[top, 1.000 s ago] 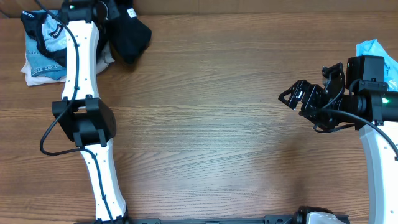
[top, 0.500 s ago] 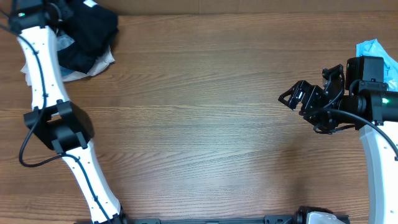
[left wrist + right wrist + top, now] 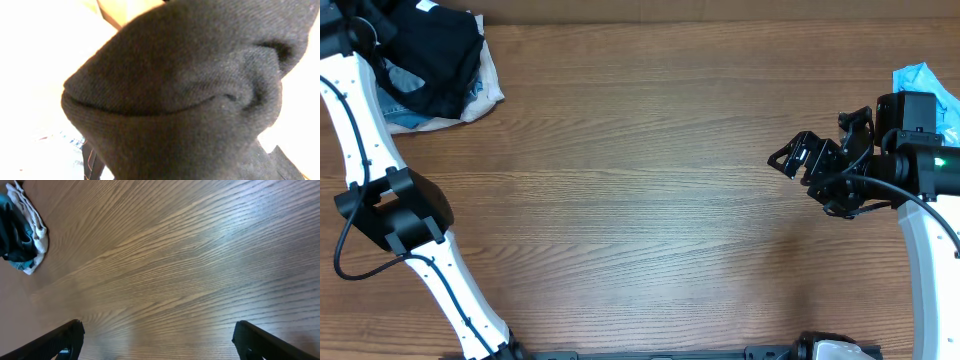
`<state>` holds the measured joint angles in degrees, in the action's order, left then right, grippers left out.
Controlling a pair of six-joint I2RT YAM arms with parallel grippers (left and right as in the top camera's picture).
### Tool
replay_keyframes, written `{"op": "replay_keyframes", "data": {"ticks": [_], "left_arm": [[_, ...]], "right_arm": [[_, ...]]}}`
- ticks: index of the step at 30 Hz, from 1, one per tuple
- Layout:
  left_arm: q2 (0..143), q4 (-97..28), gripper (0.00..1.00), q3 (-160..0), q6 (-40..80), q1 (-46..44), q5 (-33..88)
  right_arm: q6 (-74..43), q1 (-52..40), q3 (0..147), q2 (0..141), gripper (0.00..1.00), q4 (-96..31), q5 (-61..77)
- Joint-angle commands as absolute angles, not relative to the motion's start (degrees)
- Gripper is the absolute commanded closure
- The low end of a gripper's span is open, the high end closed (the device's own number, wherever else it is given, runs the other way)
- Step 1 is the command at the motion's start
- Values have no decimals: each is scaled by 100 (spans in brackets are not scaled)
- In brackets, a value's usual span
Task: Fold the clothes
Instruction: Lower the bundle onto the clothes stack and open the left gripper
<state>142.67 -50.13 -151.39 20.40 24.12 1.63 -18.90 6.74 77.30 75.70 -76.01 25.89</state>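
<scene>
The denim and white fabric of the clothes pile lie below the left gripper, so it will next move down a little onto the pile and release the black T-shirt.
The black T-shirt, with its small white neck label, is bunched on the clothes pile at the table's far left corner. It fills the left wrist view and hides the fingers there. My left gripper is at the pile's left edge, shut on the black T-shirt. Denim and white fabric show under the shirt. The pile also shows small in the right wrist view. My right gripper is open and empty above bare wood on the right, its fingers wide apart.
A light blue cloth lies at the far right edge behind the right arm. The left arm runs up the left side of the wooden table.
My left gripper has swung left to the far corner, dragging the black T-shirt over the pile. The right arm has barely moved.
</scene>
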Motion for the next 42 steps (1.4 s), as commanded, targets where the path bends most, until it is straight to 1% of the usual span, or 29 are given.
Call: {"op": "replay_keyframes", "data": {"ticks": [1,6,11,12,13,15,16,20,26,30,38,39,40,41,42], "left_arm": [[14315,-4928,87,-14995,2191,2447,-207],[14394,-4906,85,-14796,2331,2475,-624],[14564,-4908,83,-14617,2493,2506,-672],[14619,-4912,79,-14612,2545,2512,-681],[14693,-4912,72,-14606,2606,2517,-711],[14779,-4919,68,-14599,2622,2521,-722],[14816,-4928,61,-14597,2622,2521,-775],[14796,-4965,1,-14606,2508,2515,-969],[14510,-5116,0,-14610,2399,2510,-1118],[13985,-5317,0,-14610,2397,2502,-1090],[13091,-5417,0,-14610,2394,2375,-628],[13037,-5422,3,-14610,2397,2349,-484],[13015,-5424,10,-14610,2397,2316,-333],[13013,-5422,25,-14610,2399,2281,-161],[13023,-5424,44,-14606,2401,2246,-60]], "right_arm": [[-1911,683,7721,7566,0,-7623,2574],[-1909,683,7721,7566,0,-7660,2571],[-1909,683,7721,7566,0,-7682,2574],[-1909,683,7721,7566,0,-7690,2574],[-1909,683,7721,7566,0,-7712,2571],[-1907,683,7721,7566,0,-7734,2571],[-1907,683,7721,7566,0,-7734,2571],[-1907,683,7721,7566,0,-7730,2571],[-1903,683,7721,7566,0,-7730,2569],[-1898,683,7721,7566,0,-7728,2571],[-1750,681,7721,7566,0,-7760,2571],[-1750,683,7721,7566,0,-7760,2571],[-1730,683,7721,7566,0,-7756,2571],[-1675,683,7721,7566,0,-7756,2574],[-1634,683,7721,7566,0,-7762,2571]]}}
